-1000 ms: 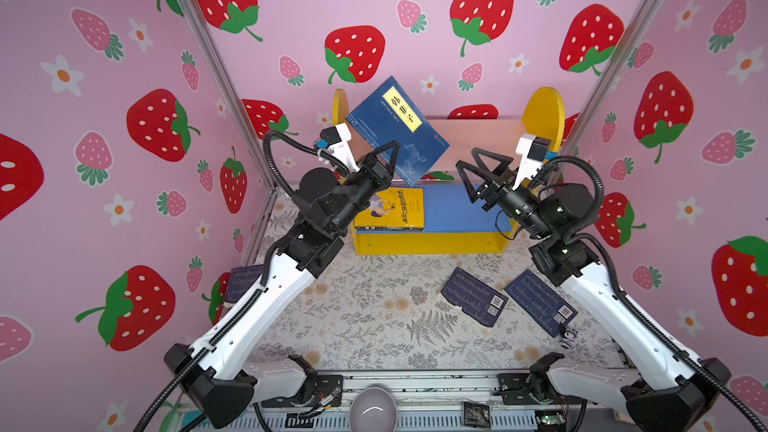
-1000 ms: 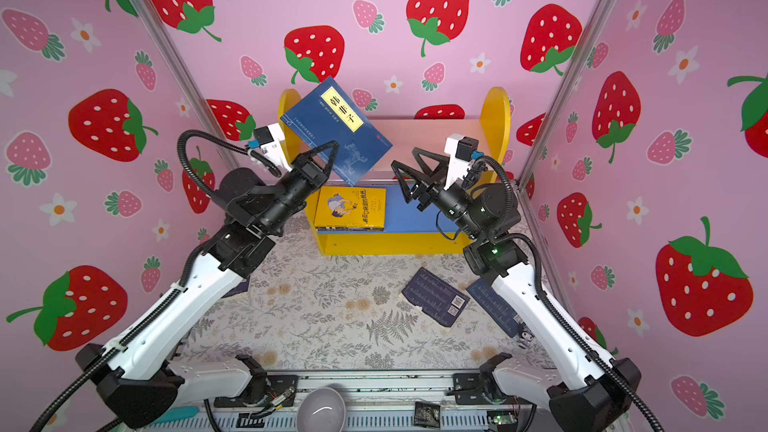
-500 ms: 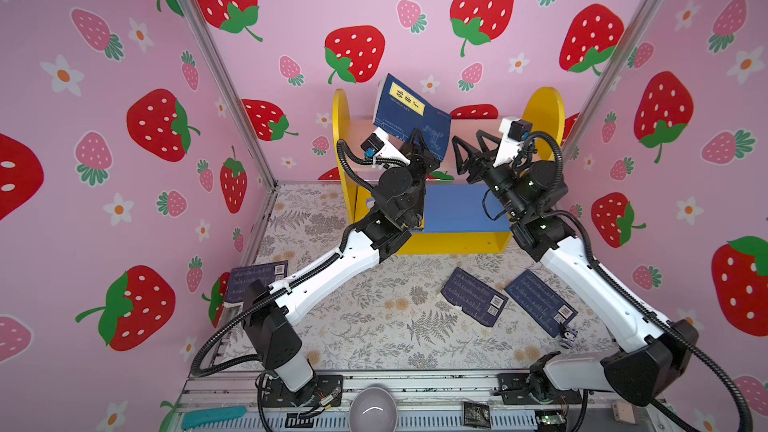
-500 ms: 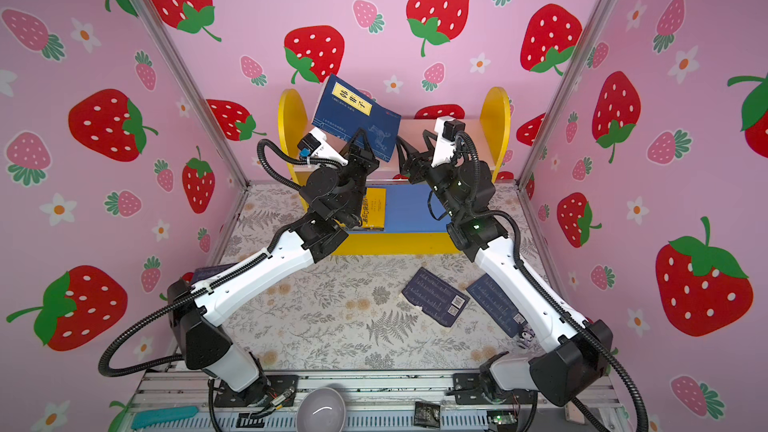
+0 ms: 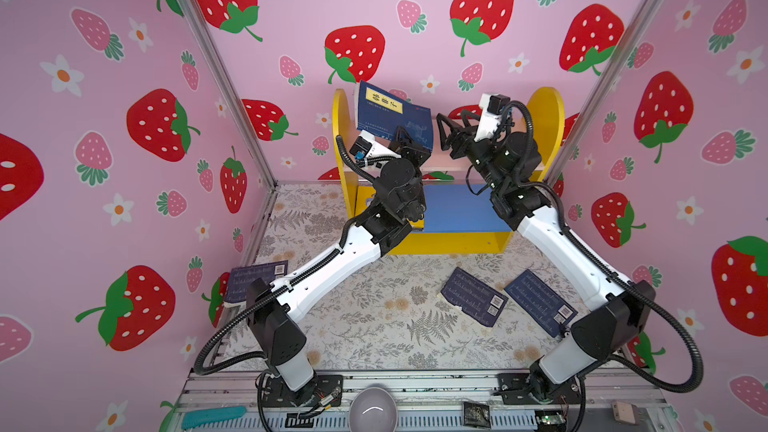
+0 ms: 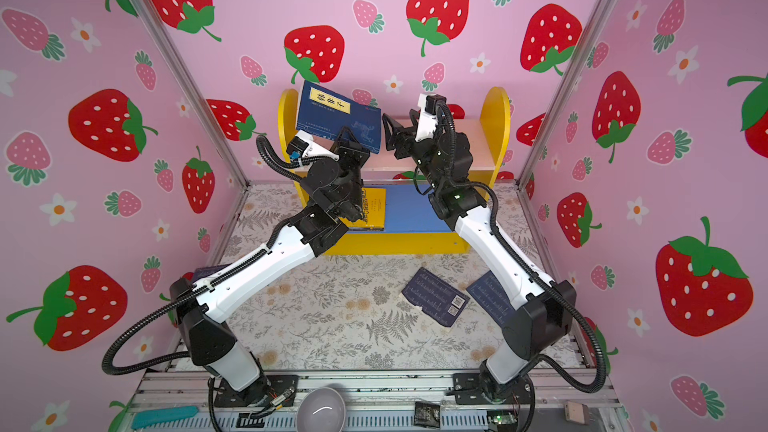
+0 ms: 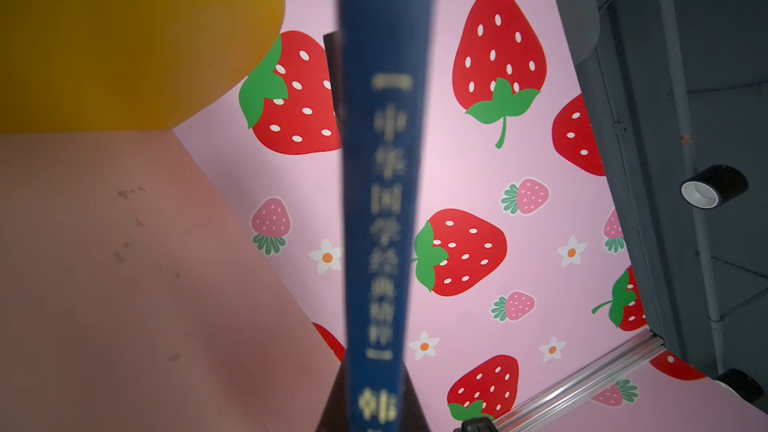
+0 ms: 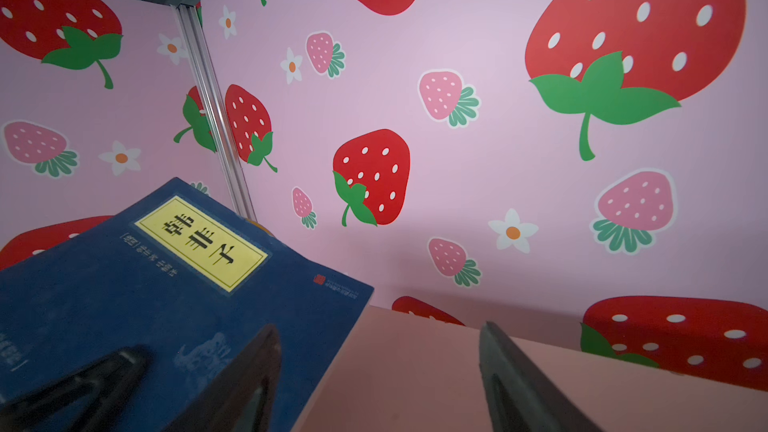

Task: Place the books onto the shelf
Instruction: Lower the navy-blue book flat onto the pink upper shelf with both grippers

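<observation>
The navy book still hangs tilted, so my left gripper will next come down, lay it flat onto the pink board's end (image 7: 184,224) beside the yellow side and let go.
My left gripper (image 5: 405,140) (image 6: 349,140) is shut on the lower edge of a navy book with a cream title label (image 5: 388,116) (image 6: 334,116). It holds the book tilted over the left end of the shelf's pink upper board (image 5: 457,164), beside the yellow side (image 7: 124,35). The left wrist view shows the book's spine (image 7: 382,201) edge-on. My right gripper (image 5: 454,128) (image 6: 397,128) (image 8: 378,351) stands open just right of that book (image 8: 145,292), above the pink board (image 8: 415,367). A yellow book (image 6: 374,205) lies on the blue lower board (image 6: 411,209).
Two navy books (image 5: 473,303) (image 5: 540,303) lie face down on the floral floor at the front right, one partly under the right arm. Another (image 5: 253,280) lies by the left wall. A grey bowl (image 5: 372,409) and a teal tool (image 5: 212,416) sit on the front rail.
The left gripper has carried the navy book back and slightly down over the left end of the upper board. The right gripper has moved sideways in beside it, still open.
</observation>
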